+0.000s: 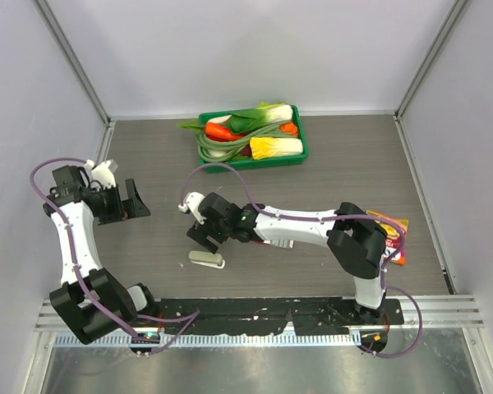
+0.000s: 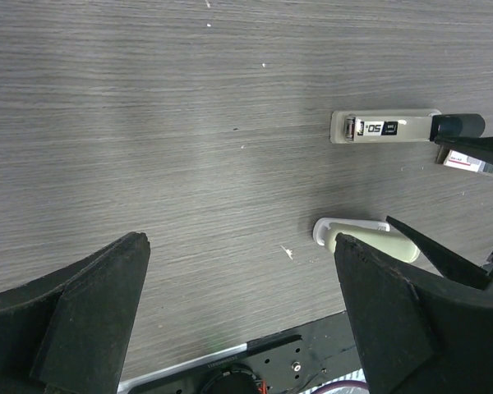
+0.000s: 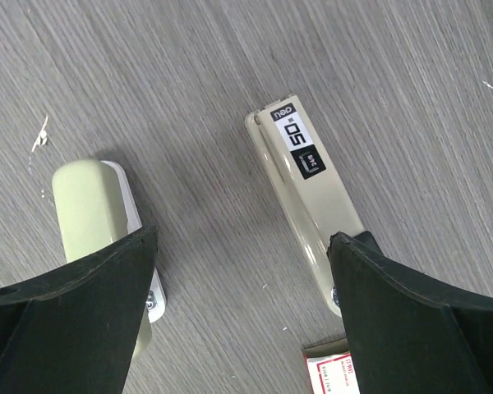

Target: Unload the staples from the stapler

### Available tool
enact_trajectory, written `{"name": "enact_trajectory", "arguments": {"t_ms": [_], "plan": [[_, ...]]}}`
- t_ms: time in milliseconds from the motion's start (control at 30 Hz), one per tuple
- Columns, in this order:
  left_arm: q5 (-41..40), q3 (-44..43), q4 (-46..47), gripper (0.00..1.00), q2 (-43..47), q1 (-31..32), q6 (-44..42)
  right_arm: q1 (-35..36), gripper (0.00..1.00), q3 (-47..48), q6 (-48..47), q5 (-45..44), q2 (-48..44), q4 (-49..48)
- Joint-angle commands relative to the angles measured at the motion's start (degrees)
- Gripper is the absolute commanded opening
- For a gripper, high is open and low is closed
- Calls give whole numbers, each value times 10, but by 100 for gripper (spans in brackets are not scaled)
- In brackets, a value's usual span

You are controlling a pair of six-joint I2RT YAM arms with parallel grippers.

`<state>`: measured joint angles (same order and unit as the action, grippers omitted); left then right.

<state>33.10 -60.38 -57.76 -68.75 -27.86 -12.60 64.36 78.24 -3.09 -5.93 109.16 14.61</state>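
Observation:
I will next move my right gripper back and lower it onto the middle of the pale green stapler (image 1: 205,258) (image 3: 90,209), which lies below the gripper and nearer my base.
The stapler (image 3: 308,197), beige with a black rear end and a "50" label, lies flat and closed on the wooden table. It also shows in the left wrist view (image 2: 384,127). My right gripper (image 3: 242,246) is open and empty. It hovers over the bare table between the stapler on its right and a pale green stapler (image 3: 90,209) on its left, touching neither. In the top view the right arm (image 1: 202,235) hides the stapler. My left gripper (image 1: 135,199) is open and empty at the table's left, well away; the left wrist view shows it (image 2: 242,246) too. No staples are visible.
The pale green stapler (image 1: 206,259) lies near the front edge. A red-and-white box (image 3: 333,376) sits to the right of the stapler. A green tray (image 1: 304,153) of vegetables stands at the back. An orange packet (image 1: 394,232) lies at the right. Walls enclose the table.

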Motion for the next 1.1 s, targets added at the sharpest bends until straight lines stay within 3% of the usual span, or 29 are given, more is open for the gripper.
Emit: {"name": "enact_trajectory", "arguments": {"t_ms": [0, 700, 1067], "plan": [[19, 2, -3, 100, 13, -3, -7, 17, 90, 26, -47, 20, -12, 9], [6, 27, -1, 100, 46, -2, -27, 68, 75, -32, -23, 5, -43, 2], [14, 31, 21, 100, 49, -1, 3, 74, 55, 6, -19, 38, 4, 42]]}}
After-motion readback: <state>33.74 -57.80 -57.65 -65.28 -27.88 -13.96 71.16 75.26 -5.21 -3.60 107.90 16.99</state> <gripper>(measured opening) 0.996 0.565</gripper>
